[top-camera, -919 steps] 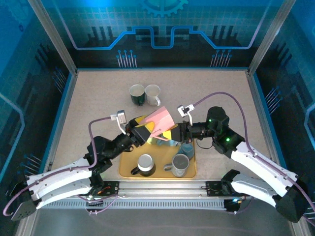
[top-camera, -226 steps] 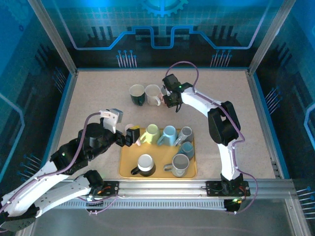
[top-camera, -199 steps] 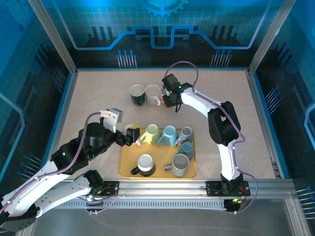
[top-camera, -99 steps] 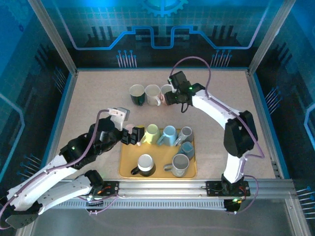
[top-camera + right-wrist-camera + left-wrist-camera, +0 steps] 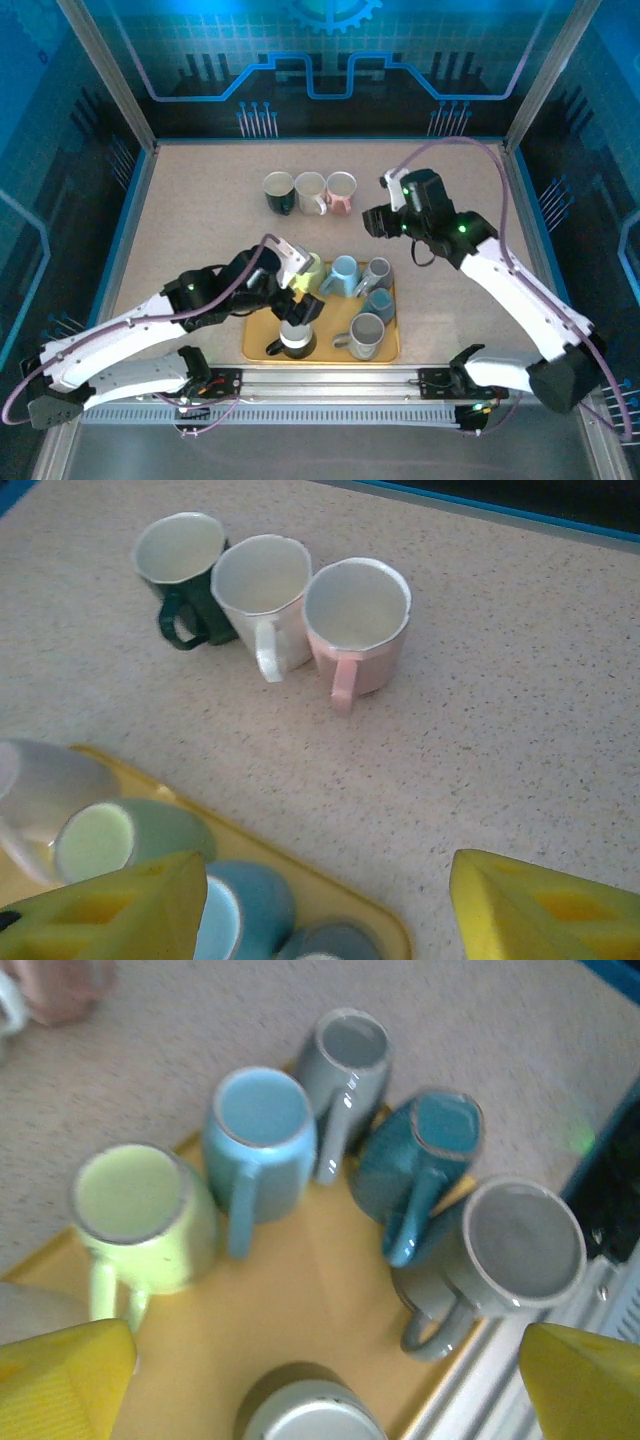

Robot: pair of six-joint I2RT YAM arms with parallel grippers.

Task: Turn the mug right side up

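My left gripper moves back and down astride the white part of the white-and-black mug [image 5: 297, 335] [image 5: 310, 1415] next, since it sits below the gripper and nearer my base.
A pink mug [image 5: 342, 188] [image 5: 355, 620] stands upright on the table with its mouth up, at the right end of a row with a white mug [image 5: 310, 187] and a dark green mug [image 5: 279, 190]. My right gripper [image 5: 378, 222] [image 5: 325, 880] hangs open and empty over bare table, to the right of the pink mug and nearer than it. My left gripper [image 5: 300, 303] [image 5: 325, 1365] is open and empty over the yellow tray [image 5: 255, 345], just above a white-and-black mug [image 5: 297, 335] [image 5: 310, 1415].
The tray [image 5: 300, 1290] also holds a lime mug [image 5: 140, 1215], a light blue mug [image 5: 260, 1130], a grey mug [image 5: 345, 1055], a teal mug [image 5: 420, 1150] and a larger grey mug [image 5: 520, 1245], packed close together. Walls enclose the table.
My right gripper let go of the pink mug, which now stands beside the white one, and drew back to the right. My left arm came down over the tray.
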